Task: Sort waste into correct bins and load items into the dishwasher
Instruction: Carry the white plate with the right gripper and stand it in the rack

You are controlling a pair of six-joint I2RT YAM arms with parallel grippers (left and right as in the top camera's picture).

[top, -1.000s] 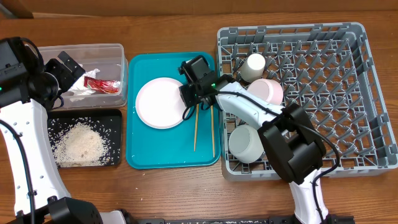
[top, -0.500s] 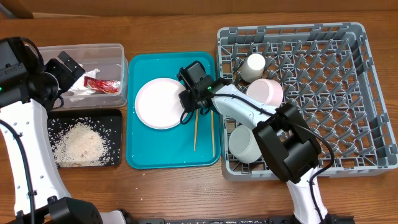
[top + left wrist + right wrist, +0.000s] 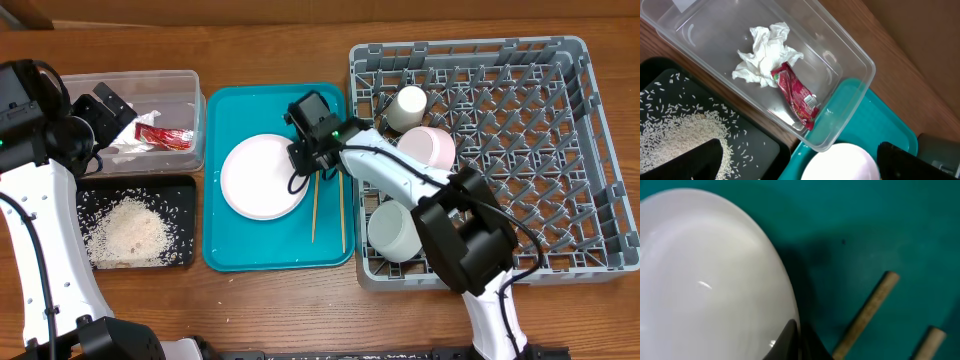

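Note:
I will raise my right gripper next, shift it right in the overhead view and lower it past the white cup to release the plate among the dishwasher's wires, since these pegs stand empty.
The pale pink plate [image 3: 258, 178] lies on the teal tray [image 3: 260, 250]. My right gripper [image 3: 305, 160] is shut on its right rim; the right wrist view shows one finger [image 3: 797, 340] over the plate edge [image 3: 705, 280]. Two chopsticks [image 3: 314, 205] lie on the tray just right of the plate. A tissue [image 3: 765, 55] and a red wrapper [image 3: 797, 95] lie in the clear tub [image 3: 185, 110]. Rice [image 3: 130, 230] fills the black tray [image 3: 185, 190]. My left gripper [image 3: 110, 115] is open and empty above the tub.
The grey dish rack [image 3: 560, 150] stands at the right and holds a white cup [image 3: 408, 106], a pink bowl [image 3: 430, 148] and a pale bowl [image 3: 397, 230]. My right arm reaches across the rack's left wall.
The plate has shifted slightly toward the front of the teal tray, with my right gripper at its right rim. The left arm has not moved.

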